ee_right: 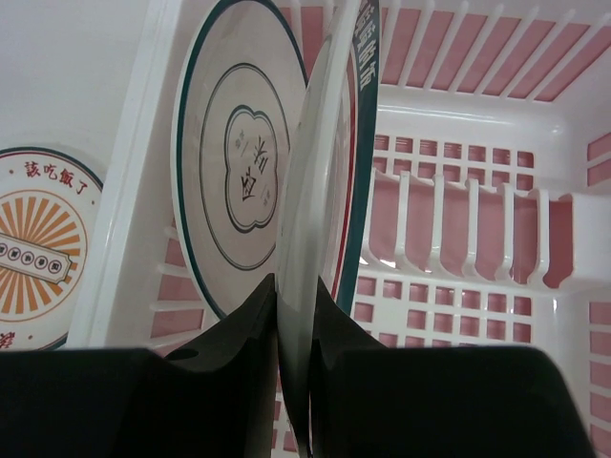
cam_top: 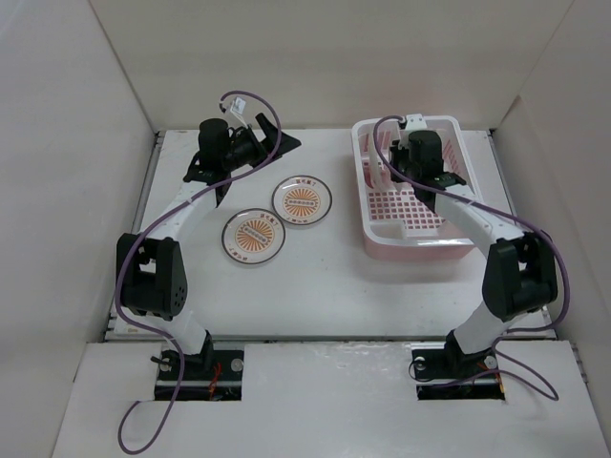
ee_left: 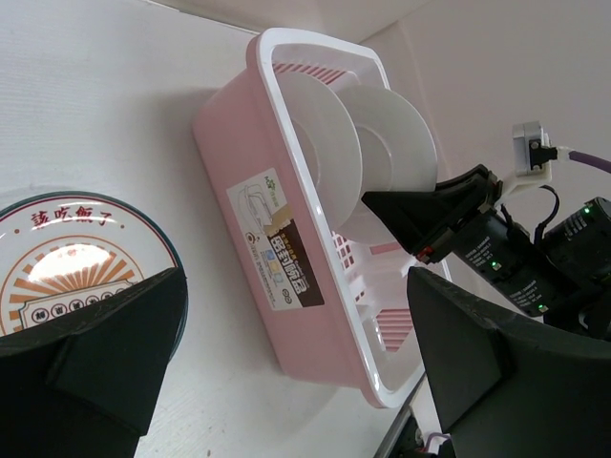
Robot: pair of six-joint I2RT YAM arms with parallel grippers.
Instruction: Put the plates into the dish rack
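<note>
I should lower my right gripper into the slot beside the ringed plate next and let go of the green-red rimmed plate, because it is upright and in line with the dividers.
The pink dish rack stands at the right of the table. My right gripper is inside its far left part, shut on the edge of the green-red rimmed plate, which it holds upright and edge-on. The plate with thin dark rings stands upright just left of it, in the rack. Both show as white discs in the left wrist view. Two orange sunburst plates lie flat on the table left of the rack. My left gripper is open and empty above the table, beyond these plates.
White walls close in the table at the back and both sides. The rack's right half and near part show bare slot dividers and grid floor. In the left wrist view the rack's labelled side faces one sunburst plate.
</note>
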